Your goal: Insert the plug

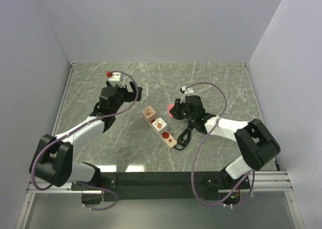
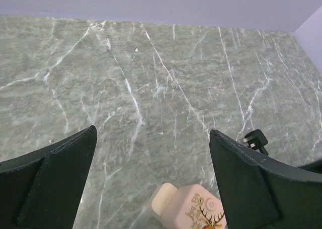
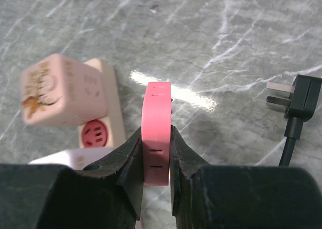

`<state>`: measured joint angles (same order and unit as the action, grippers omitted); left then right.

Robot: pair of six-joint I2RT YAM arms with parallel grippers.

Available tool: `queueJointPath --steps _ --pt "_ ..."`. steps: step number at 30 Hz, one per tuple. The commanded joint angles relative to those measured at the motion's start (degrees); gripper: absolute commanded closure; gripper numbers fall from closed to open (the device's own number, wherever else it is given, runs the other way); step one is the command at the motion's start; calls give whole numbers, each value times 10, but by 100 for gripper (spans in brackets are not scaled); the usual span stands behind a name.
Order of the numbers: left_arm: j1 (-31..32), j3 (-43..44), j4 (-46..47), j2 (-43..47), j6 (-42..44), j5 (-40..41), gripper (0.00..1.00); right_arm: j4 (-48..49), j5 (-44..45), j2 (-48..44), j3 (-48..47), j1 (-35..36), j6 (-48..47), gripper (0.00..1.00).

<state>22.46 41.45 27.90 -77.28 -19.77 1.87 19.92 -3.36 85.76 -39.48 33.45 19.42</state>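
Observation:
The flat pink plug (image 3: pixel 157 123) goes down in my right gripper toward the bare marble beside the power strip next for release there, since that clear spot lies below the gripper.
A cream power strip (image 1: pixel 162 130) lies on the marble table, with a free red socket (image 1: pixel 167 136) near its front end. A pink cube adapter with a deer print (image 1: pixel 149 111) and a white adapter (image 1: pixel 159 124) sit on it. My right gripper (image 1: pixel 176 109) is shut on a flat pink plug (image 3: pixel 157 123), held upright just right of the strip (image 3: pixel 108 98), beside another red socket (image 3: pixel 95 134). My left gripper (image 1: pixel 132 94) is open and empty, left of and above the strip's far end. The pink cube (image 2: pixel 193 206) shows below between its fingers.
The strip's own black cord (image 1: pixel 183 137) coils right of the strip. Its black three-pin plug (image 3: pixel 297 100) lies loose on the table right of my right gripper and also shows in the left wrist view (image 2: pixel 255 138). Grey walls enclose the table.

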Motion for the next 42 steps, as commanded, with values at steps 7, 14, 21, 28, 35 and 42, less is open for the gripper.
queueJointPath --steps 7,14,21,28,35,42 --pt "-10 -30 -50 87 -4 70 1 64 -69 83 -63 -41 15 100" --pt "-18 -44 -79 121 -14 104 1 19 -38 121 -93 -43 7 100" --pt "-19 -58 -94 144 -13 125 1 -8 -10 155 -120 -43 -1 100" --pt "-19 -66 -101 154 -16 132 0 -43 -2 167 -141 -43 -7 62" --pt "-19 -74 -105 169 -19 130 1 -45 -6 162 -143 -43 -14 25" --pt "-19 -83 -114 188 -26 143 1 -51 33 111 -131 -43 -29 11"
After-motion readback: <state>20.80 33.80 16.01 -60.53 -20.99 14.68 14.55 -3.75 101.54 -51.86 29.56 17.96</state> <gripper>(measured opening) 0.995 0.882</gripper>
